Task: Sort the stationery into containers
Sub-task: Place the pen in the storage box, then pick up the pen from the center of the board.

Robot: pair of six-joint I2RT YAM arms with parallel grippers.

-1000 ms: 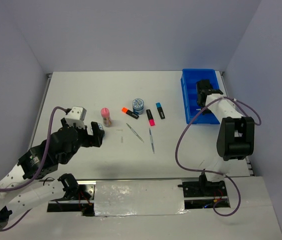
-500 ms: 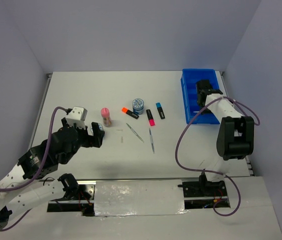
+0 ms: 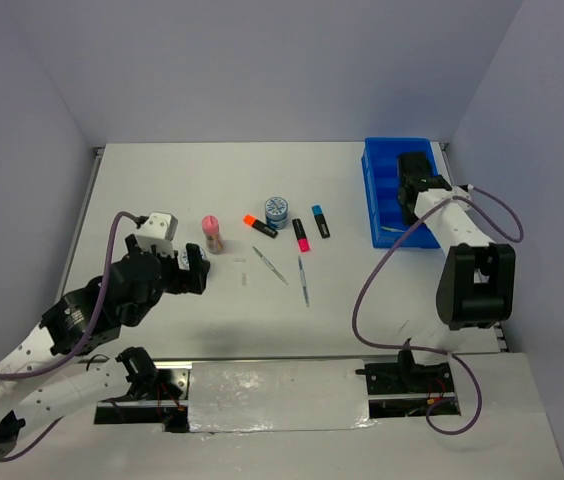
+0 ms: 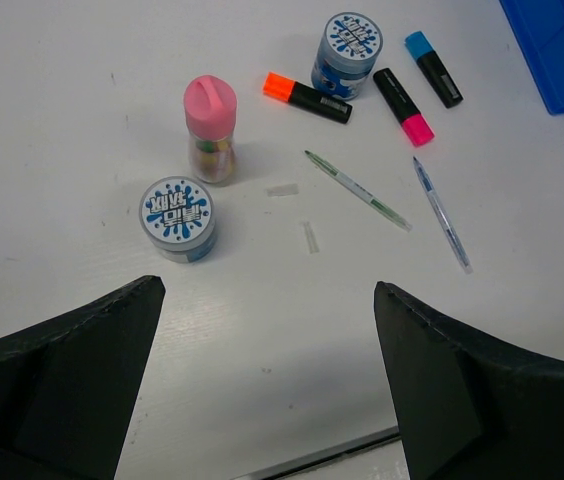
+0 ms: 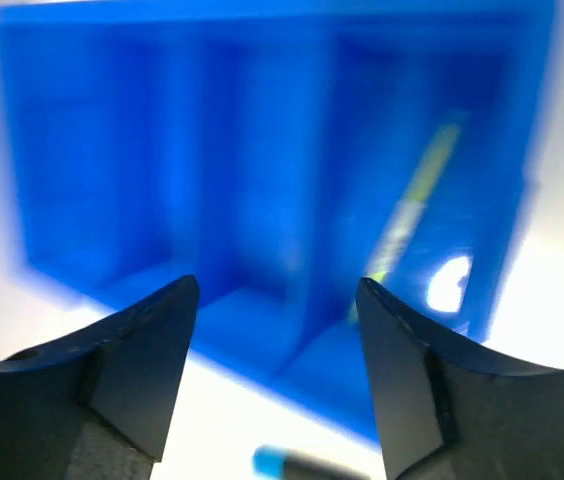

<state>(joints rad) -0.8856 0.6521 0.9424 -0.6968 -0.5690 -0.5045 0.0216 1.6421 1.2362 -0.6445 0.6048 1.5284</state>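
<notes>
My right gripper should leave the blue tray (image 3: 386, 200) next and come back toward the middle of the table, where the thin blue pen still lies. Then it should lower to the middle of the pen.
The blue tray (image 3: 386, 200) stands at the far right. My right gripper (image 3: 410, 172) hangs over it, open and holding nothing (image 5: 274, 290). A yellow-green pen (image 5: 410, 218) lies in one blurred compartment of the tray (image 5: 252, 180). My left gripper (image 3: 194, 270) is open and empty (image 4: 267, 290), a little short of a round tub (image 4: 177, 217) and the pink bottle (image 4: 210, 127). Mid-table lie another tub (image 3: 277, 209), an orange highlighter (image 3: 259, 226), a pink highlighter (image 3: 302, 235), a blue highlighter (image 3: 320, 221) and two thin pens (image 3: 269, 264) (image 3: 303, 280).
Two small white scraps (image 4: 308, 237) lie on the table between the tub and the green pen (image 4: 357, 189). The table's near edge (image 4: 322, 455) runs just below my left fingers. The right arm's purple cable (image 3: 367, 280) loops over the table's right side.
My right gripper has opened over the tray and shifted slightly to the right. The left arm has crept a little toward the pink bottle.
</notes>
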